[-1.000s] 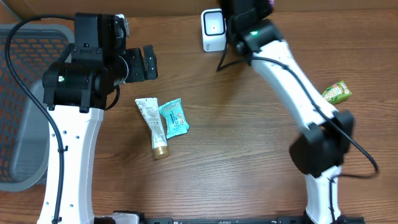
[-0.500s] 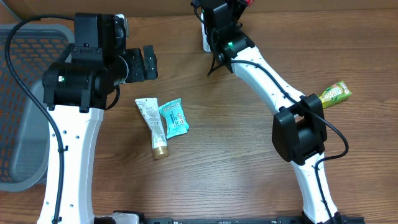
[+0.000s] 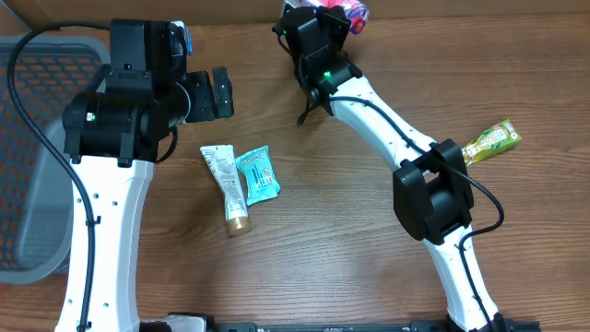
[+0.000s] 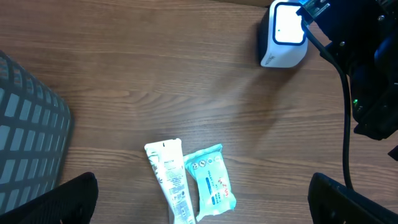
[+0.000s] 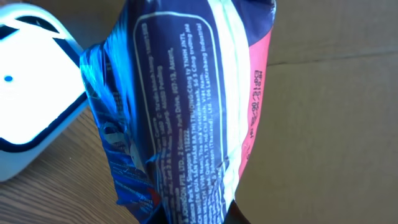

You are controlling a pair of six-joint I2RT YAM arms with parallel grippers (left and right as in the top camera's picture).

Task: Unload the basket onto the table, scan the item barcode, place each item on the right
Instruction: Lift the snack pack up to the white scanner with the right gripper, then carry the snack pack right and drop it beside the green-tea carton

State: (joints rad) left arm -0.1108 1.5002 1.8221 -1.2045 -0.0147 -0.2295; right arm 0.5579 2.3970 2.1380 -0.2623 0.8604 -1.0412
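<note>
My right gripper moves back and down, clear of the scanner, to the green packet (image 3: 491,141) to its right in the overhead view next, and releases the item.
My right gripper (image 3: 334,17) is shut on the item, a blue, white and pink printed packet (image 5: 180,106), at the far edge of the table. The packet's pink end (image 3: 355,9) pokes out past the wrist in the overhead view. In the right wrist view it fills the frame, with the white barcode scanner (image 5: 31,93) just to its left. The scanner (image 4: 283,34) also shows in the left wrist view, beside the black right wrist. In the overhead view the right arm hides it. My left gripper (image 3: 218,92) hangs open and empty at the left.
A white tube (image 3: 226,184) and a teal wipes pack (image 3: 256,173) lie side by side left of centre. A green packet (image 3: 493,138) lies at the right edge. A grey basket (image 3: 28,184) stands at the far left. Cardboard (image 5: 329,124) backs the table.
The right arm has swung left along the far edge with the packet and now covers the scanner in the overhead view. The left arm has stayed still.
</note>
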